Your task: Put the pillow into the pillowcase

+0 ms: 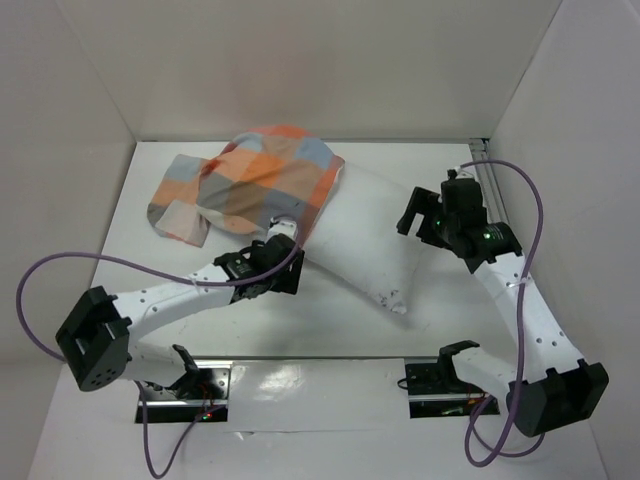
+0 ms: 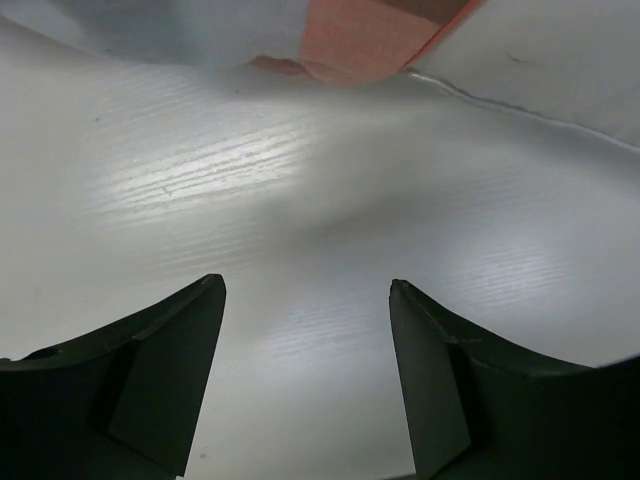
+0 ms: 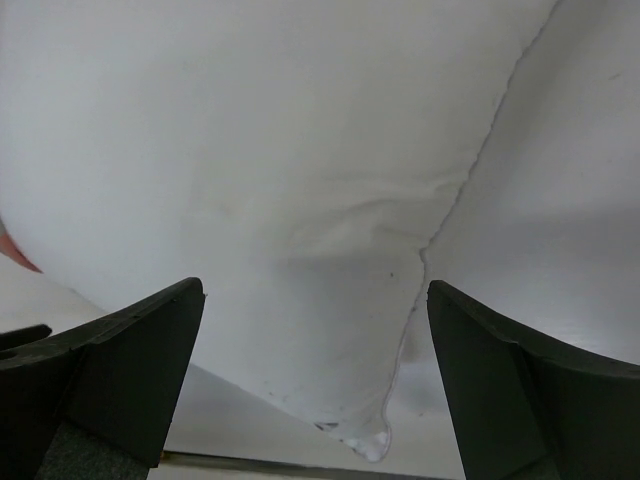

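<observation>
The left gripper tilts flatter next and pushes outward to close on the pillowcase's orange corner point(image 1: 307, 236) point(image 2: 350, 66), since that corner lies outward of its empty fingers.
The white pillow point(image 1: 365, 240) lies diagonally across the middle of the table. The checked orange, grey-blue and cream pillowcase point(image 1: 250, 185) lies bunched at the back left, over the pillow's far left end. My left gripper point(image 1: 285, 245) is open and empty, low at the pillowcase's near edge, beside the pillow. In the left wrist view my gripper point(image 2: 305, 285) has bare table between its fingers, with the pillowcase point(image 2: 350, 40) and the pillow point(image 2: 560, 60) ahead. My right gripper point(image 1: 415, 215) is open at the pillow's right side. In the right wrist view my gripper point(image 3: 315, 290) faces the pillow point(image 3: 280, 150) and one pillow corner, touching nothing.
White walls point(image 1: 60, 150) enclose the table on the left, back and right. A metal rail point(image 1: 495, 185) runs along the right wall behind my right arm. Purple cables point(image 1: 40, 280) loop beside both arms. The arm bases point(image 1: 430, 380) stand at the near edge.
</observation>
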Motion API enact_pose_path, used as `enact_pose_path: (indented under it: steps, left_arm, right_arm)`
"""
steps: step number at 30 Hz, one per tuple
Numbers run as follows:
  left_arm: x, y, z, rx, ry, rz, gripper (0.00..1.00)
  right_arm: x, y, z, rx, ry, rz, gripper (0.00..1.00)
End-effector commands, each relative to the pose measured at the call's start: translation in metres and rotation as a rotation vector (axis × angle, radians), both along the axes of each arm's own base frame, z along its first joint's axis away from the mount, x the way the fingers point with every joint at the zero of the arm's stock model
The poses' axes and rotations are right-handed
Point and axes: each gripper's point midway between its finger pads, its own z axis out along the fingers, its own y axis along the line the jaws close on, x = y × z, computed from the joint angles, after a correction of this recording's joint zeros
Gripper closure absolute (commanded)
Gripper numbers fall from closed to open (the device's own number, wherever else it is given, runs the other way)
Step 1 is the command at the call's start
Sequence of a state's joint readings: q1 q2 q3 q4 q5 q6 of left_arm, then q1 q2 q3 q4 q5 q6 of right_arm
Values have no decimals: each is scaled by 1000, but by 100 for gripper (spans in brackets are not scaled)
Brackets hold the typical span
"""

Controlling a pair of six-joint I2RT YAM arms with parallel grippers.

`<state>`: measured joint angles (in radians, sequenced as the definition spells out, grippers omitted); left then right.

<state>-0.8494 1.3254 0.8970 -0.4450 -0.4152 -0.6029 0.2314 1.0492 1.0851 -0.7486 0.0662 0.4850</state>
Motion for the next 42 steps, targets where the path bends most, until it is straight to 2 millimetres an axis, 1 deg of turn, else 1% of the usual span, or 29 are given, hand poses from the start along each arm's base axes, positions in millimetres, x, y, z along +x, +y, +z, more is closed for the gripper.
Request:
enact_pose_path:
  steps: [1, 2, 4, 5, 7, 8, 11, 12, 15, 18, 20, 22, 24, 26, 27, 28, 30, 31, 32, 33, 34, 35, 36, 37, 38, 39, 40, 41, 42]
  left_arm:
    - [39, -35, 34, -184, -200, 42, 20]
    - [43, -35, 32, -168, -213, 37, 20]
    - [49, -34, 19, -129, -225, 36, 20]
    - [60, -28, 17, -124, -247, 51, 22]
    - [71, -21, 8, -119, -248, 84, 23]
    - [77, -24, 3, -130, -246, 72, 23]
    - [92, -17, -4, -108, -255, 89, 26]
    - [95, -17, -12, -85, -244, 96, 27]
    - [101, -15, -19, -56, -235, 104, 31]
    - [102, -17, -25, -47, -225, 102, 33]
    - [105, -12, -36, -20, -200, 121, 35]
    - [108, -8, -40, 5, -202, 154, 38]
    - [110, 0, -44, 20, -189, 198, 47]
    - [111, 1, -42, 27, -193, 204, 59]
    - [112, 2, -36, 23, -199, 219, 83]
    - [116, -1, -28, 16, -206, 219, 98]
    - [116, 1, -16, 30, -211, 217, 100]
    - [115, -6, -8, 25, -226, 193, 100]
    - [116, -16, 4, 2, -242, 164, 100]
    - [113, -29, 12, -22, -239, 95, 100]
    - [106, -49, 22, -56, -245, 34, 100]
    - [106, -70, 42, -108, -259, -18, 100]
    - [95, -101, 56, -192, -236, -130, 100]
    - [74, -134, 59, -214, -204, -246, 100]
    - [65, -167, 92, -277, -223, -336, 100]
    - [45, -195, 105, -328, -192, -434, 100]
    - [31, -214, 119, -356, -183, -504, 100]
    - [9, -239, 152, -408, -199, -599, 100]
    - [-8, -252, 169, -469, -184, -680, 100]
  right_arm:
    - [-20, 2, -14, -12, 68, 43, 0]
    - [-22, 4, -17, -13, 78, 58, 0]
    - [-24, 6, -23, -11, 97, 78, 0]
    - [-25, 10, -23, 4, 100, 93, 0]
    - [-28, 14, -26, 13, 122, 123, 0]
    - [-31, 18, -30, 7, 130, 153, 0]
    - [-38, 27, -30, 31, 144, 219, 0]
    - [-43, 31, -31, 42, 158, 252, 0]
    - [-48, 38, -31, 69, 171, 295, 0]
    - [-51, 38, -34, 68, 191, 307, 0]
    - [-49, 41, -35, 76, 191, 316, 0]
    - [-52, 45, -41, 89, 214, 341, 0]
    - [-57, 45, -49, 80, 235, 356, 0]
    - [-58, 51, -56, 103, 247, 378, 0]
    - [-61, 55, -58, 121, 248, 410, 0]
    - [-63, 58, -67, 128, 285, 427, 0]
    - [-64, 67, -77, 145, 296, 464, 0]
    - [-65, 75, -79, 171, 305, 482, 0]
    - [-57, 83, -76, 189, 255, 502, 4]
    - [-57, 92, -81, 205, 267, 506, 12]
    - [-56, 102, -79, 241, 259, 536, 26]
    - [-41, 114, -78, 265, 225, 552, 65]
    - [-32, 123, -73, 290, 213, 543, 86]
    - [-23, 132, -67, 312, 190, 555, 99]
    - [-11, 138, -68, 323, 192, 545, 100]
    - [8, 144, -48, 338, 124, 528, 100]
    - [20, 144, -43, 330, 96, 507, 100]
    - [29, 146, -41, 332, 84, 493, 100]
    - [40, 141, -33, 335, 61, 474, 100]
